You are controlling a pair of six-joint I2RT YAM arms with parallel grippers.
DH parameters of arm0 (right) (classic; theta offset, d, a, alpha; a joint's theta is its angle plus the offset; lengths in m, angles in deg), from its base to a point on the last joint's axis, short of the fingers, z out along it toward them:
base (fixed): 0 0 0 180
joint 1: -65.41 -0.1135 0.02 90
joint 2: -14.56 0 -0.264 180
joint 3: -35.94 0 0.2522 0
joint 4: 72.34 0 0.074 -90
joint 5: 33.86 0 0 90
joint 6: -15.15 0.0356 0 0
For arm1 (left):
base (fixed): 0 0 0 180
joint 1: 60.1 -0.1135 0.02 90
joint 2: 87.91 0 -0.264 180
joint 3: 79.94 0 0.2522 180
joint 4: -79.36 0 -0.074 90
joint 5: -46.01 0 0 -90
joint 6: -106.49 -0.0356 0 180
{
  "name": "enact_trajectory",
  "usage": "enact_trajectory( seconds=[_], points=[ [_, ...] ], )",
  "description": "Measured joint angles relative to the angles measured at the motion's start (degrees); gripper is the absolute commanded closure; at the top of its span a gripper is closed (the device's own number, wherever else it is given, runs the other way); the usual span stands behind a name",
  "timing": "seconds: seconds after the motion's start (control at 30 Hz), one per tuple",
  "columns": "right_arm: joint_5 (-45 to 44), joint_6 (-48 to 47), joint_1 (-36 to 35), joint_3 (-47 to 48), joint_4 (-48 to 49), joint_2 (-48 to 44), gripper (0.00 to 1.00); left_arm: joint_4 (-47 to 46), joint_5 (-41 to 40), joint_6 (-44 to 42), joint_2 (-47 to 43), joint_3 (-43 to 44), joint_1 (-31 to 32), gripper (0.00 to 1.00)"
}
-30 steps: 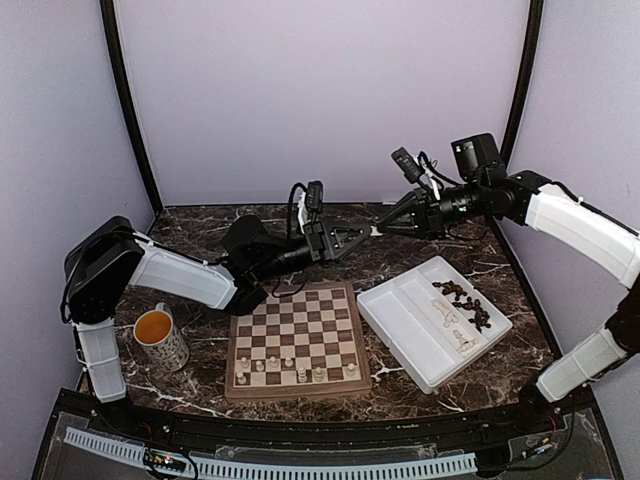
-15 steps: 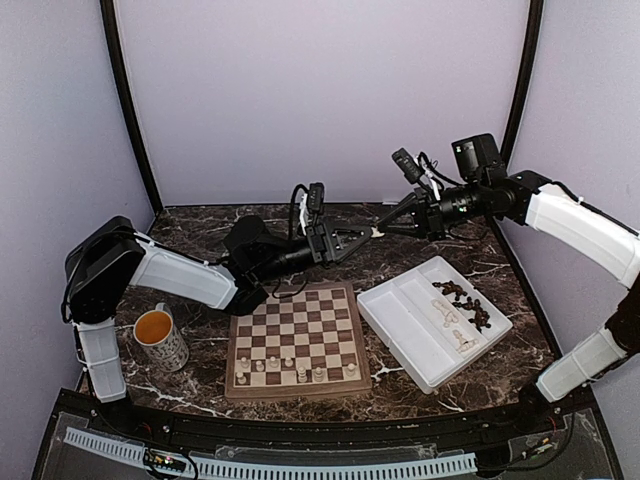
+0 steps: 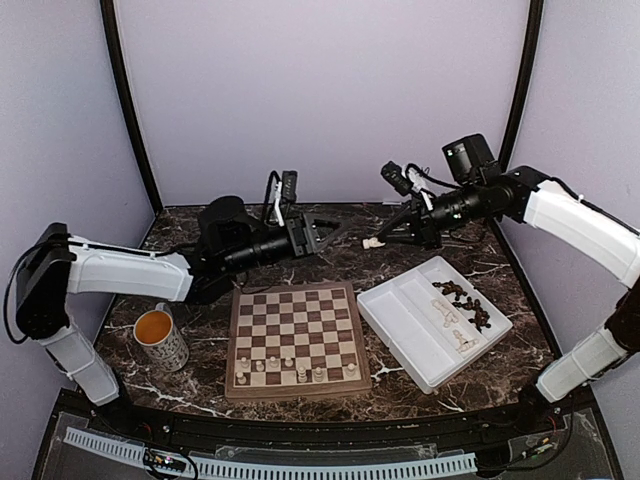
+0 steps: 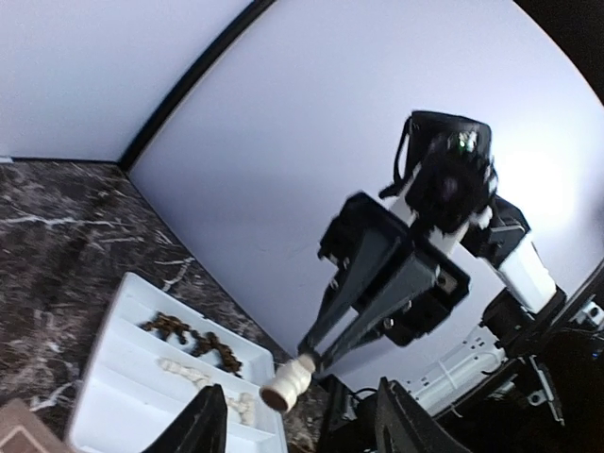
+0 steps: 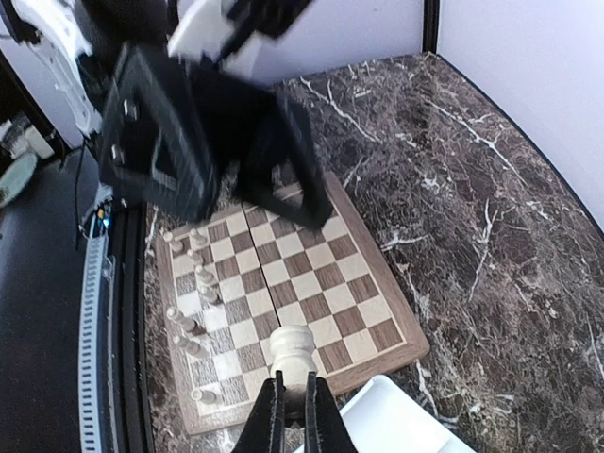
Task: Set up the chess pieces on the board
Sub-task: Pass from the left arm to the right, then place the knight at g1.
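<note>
My right gripper moves back and down next, fingers turning downward, and releases the cream piece on the empty near-row square (image 5: 198,372) beside the corner piece (image 3: 335,374) by the tray.
My right gripper (image 3: 384,238) is shut on a pale cream chess piece (image 3: 372,242) and holds it in the air behind the board (image 3: 300,289). In the right wrist view the piece (image 5: 293,351) sticks out of the shut fingertips above the board's (image 5: 377,363) near edge. My left gripper (image 3: 338,230) is open and empty, a short way left of the piece. In the left wrist view the piece (image 4: 288,380) hangs just beyond my open fingers (image 4: 203,429). Several cream pieces (image 3: 290,370) stand on the board's two near rows.
A white compartmented tray (image 3: 395,320) lies right of the board with dark pieces (image 3: 465,300) and cream pieces (image 3: 455,325) in it. A mug (image 3: 162,338) with an orange inside stands left of the board. Purple walls close the back and sides.
My left gripper has drawn back to the left, away from the right gripper's tips. The cream piece stays in the right gripper, which has dipped slightly.
</note>
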Motion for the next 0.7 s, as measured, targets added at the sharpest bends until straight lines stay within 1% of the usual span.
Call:
enact_trajectory(
  seconds=[0.17,0.33,0.5,0.7],
  points=[
    [-10.3,-4.3,-9.2,0.4,-4.6,1.0,0.96,16.8,-9.0,-10.6,-14.4,-0.1,-2.7,0.44],
    [-18.3,-7.9,-17.2,2.3,-9.1,6.3,0.97,25.9,-17.9,-15.4,-24.4,-2.6,-6.1,0.43],
    [-25.6,-10.4,-24.6,3.7,-12.5,12.0,0.97,31.5,-23.3,-16.0,-29.0,-7.3,-8.0,0.42],
    [-31.6,-12.4,-31.7,5.9,-15.5,17.7,0.97,35.4,-25.0,-15.5,-30.2,-9.3,-8.1,0.42]
  ],
)
